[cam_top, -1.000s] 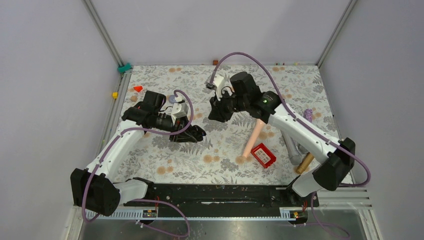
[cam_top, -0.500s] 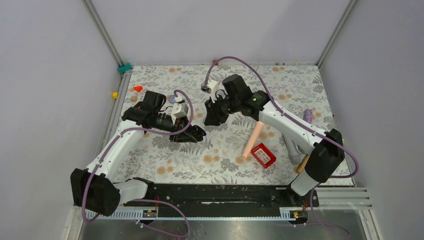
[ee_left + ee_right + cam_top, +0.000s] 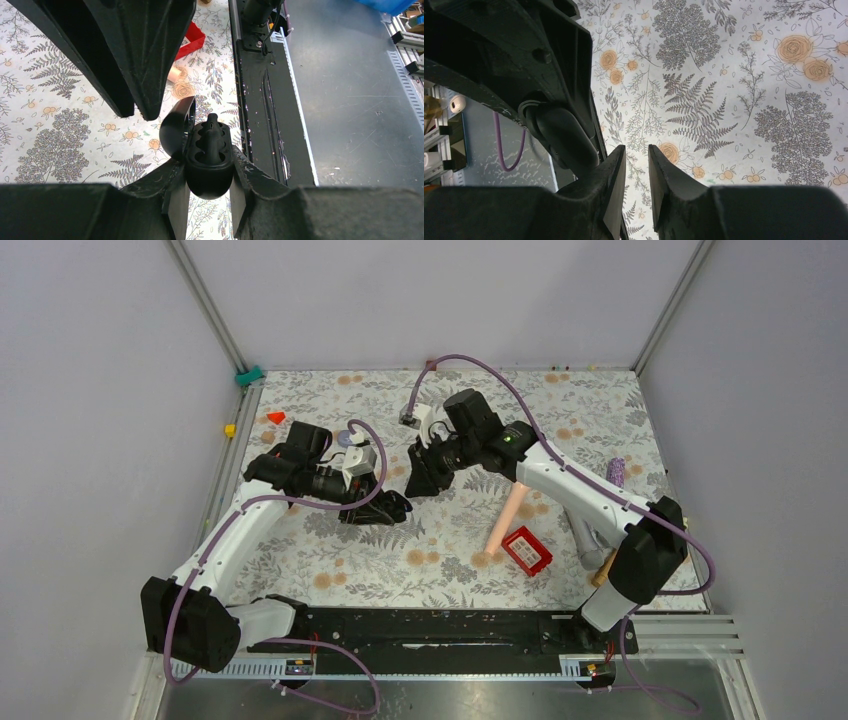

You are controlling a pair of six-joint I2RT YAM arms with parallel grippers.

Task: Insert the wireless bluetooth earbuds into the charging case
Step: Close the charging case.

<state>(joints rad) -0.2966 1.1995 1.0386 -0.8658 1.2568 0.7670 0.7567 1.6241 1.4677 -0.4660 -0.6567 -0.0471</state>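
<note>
Once the lid is shut, the left gripper should move outward and down, to the right in the top view, onto the floral mat. Only then should it let go, since the case still hangs above the mat and would drop.
The charging case, a glossy black oval, sits between the fingers of my left gripper, which is shut on its body. Its lid is swung open to the left, showing dark scalloped wells. I cannot make out the earbuds as separate pieces inside it. In the top view the case is held well above the floral mat. My right gripper hangs just above and behind it. In the right wrist view the right gripper stands slightly open, with only the mat showing through the gap.
A pink cylinder, an open red box, a grey cylinder and a gold one lie to the right. A lavender dome and a red wedge sit behind the left arm. The black base rail runs along the near edge.
My right arm has swung left and a little nearer, bringing its gripper close over the left gripper and the open case. The left arm and the case have not moved.
</note>
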